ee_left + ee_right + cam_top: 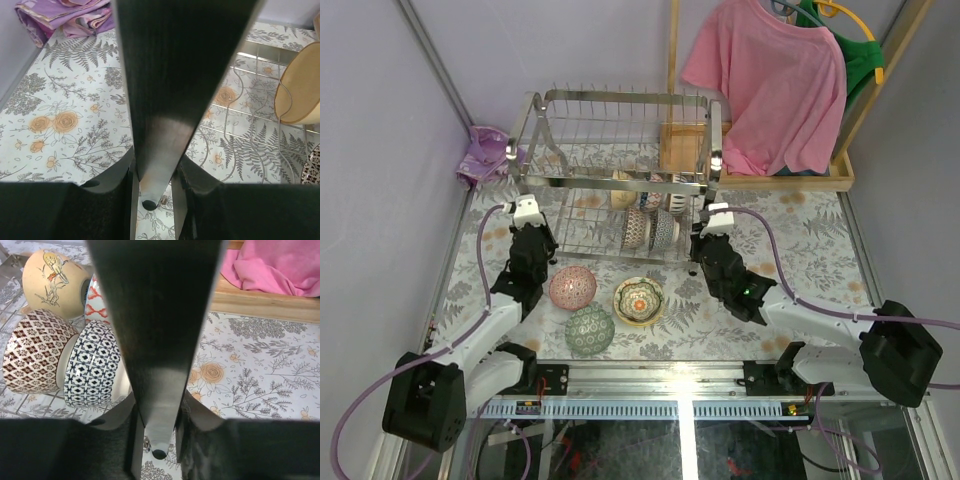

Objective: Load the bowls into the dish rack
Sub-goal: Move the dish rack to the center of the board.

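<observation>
Next, I slide the rack's post sideways with my right gripper and release it over the bare tablecloth to the gripper's right in the top view.
The steel wire dish rack [620, 140] stands at the table's back middle. Several bowls lean on its lower tier, among them a cream one [52, 277], a brown diamond one [35, 352] and a black-and-white one [92, 365]. A pink bowl [572, 287] and a green bowl [589, 329] lie upside down in front of the rack, beside an upright yellow patterned bowl [638, 300]. My left gripper [527, 212] is shut on the rack's front left post [165, 100]. My right gripper [717, 215] is shut on the front right post [155, 340].
A wooden-framed clothes stand [790, 180] with a pink shirt [770, 80] is at the back right, close to the rack. A purple cloth [485, 150] lies at the back left by the wall. The floral tablecloth [820, 250] covers the table.
</observation>
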